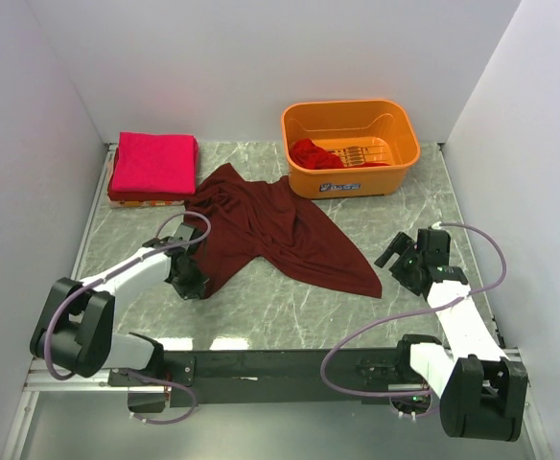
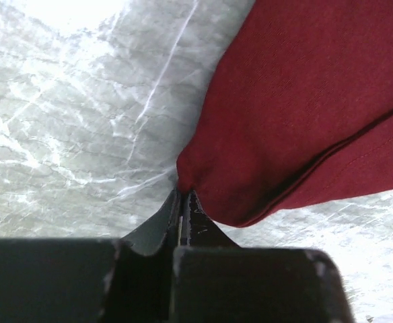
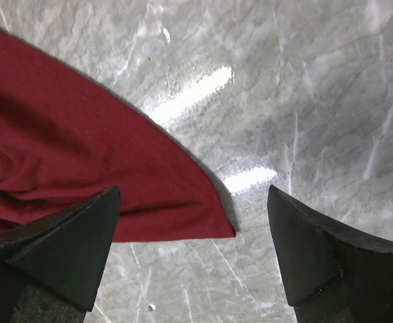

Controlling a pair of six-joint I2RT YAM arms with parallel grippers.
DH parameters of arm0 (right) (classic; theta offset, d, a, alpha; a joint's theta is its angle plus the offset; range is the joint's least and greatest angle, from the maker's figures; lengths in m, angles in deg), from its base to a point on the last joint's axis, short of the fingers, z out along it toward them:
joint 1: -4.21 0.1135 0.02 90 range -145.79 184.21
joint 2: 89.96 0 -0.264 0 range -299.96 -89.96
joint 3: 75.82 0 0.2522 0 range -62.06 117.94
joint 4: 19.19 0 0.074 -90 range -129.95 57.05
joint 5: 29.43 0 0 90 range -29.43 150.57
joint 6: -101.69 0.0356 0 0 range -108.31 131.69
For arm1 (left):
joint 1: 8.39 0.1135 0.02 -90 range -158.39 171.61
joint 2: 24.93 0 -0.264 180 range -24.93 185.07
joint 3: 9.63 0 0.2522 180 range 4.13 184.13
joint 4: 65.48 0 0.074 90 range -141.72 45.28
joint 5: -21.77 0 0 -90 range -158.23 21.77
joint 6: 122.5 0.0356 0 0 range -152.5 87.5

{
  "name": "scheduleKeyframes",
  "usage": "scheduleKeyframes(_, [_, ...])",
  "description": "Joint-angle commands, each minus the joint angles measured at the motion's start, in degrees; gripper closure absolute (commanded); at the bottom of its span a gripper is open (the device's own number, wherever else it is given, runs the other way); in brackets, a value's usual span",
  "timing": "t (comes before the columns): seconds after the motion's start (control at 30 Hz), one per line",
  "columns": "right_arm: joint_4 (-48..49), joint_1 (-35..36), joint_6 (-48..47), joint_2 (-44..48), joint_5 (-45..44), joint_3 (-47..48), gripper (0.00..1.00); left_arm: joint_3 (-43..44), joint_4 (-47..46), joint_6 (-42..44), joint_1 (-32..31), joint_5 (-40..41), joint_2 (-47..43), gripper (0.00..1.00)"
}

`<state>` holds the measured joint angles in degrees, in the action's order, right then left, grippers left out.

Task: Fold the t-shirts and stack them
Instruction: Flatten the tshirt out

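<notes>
Next, the right gripper lowers its open fingers to its left in the top view onto the shirt's pointed corner, which lies below it there.
A dark maroon t-shirt lies crumpled and spread across the middle of the marble table. My left gripper is shut on its near-left corner; the left wrist view shows the cloth pinched at the tips of my left gripper. My right gripper is open and empty, just right of the shirt's near-right corner, above the table. A bright pink-red t-shirt lies folded at the back left. A brighter red t-shirt is bunched inside the orange basket.
White walls enclose the table on the left, back and right. The orange basket stands at the back, right of centre. A thin orange-edged item lies under the folded pink-red shirt. Bare marble lies in front of the shirt.
</notes>
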<state>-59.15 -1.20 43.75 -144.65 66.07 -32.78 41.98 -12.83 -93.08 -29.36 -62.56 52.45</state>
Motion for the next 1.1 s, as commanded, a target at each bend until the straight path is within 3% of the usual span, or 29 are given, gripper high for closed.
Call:
scheduleKeyframes(0.0, [0.36,-0.30,-1.47,1.61,1.18,-0.71,0.05,-1.64,-6.03,0.02,-0.47,3.20,3.65,0.99])
scheduleKeyframes(0.37, [-2.28,0.75,-1.38,2.93,2.51,-1.33,0.07,3.11,-4.00,2.39,-0.47,12.34,-8.73,0.99])
scheduleKeyframes(0.53, [-3.51,8.02,0.64,-0.05,-2.32,-0.10,0.08,4.25,-3.56,2.92,-0.47,14.72,-15.50,0.99])
scheduleKeyframes(0.83, [-4.13,11.47,6.44,-3.48,-7.86,-0.36,0.11,2.15,-5.32,2.92,-0.39,13.06,-15.95,0.99])
scheduleKeyframes(1.07, [-1.77,11.47,6.97,-6.73,-9.11,-0.62,0.22,1.79,-7.69,3.89,-0.47,12.69,-14.46,0.99])
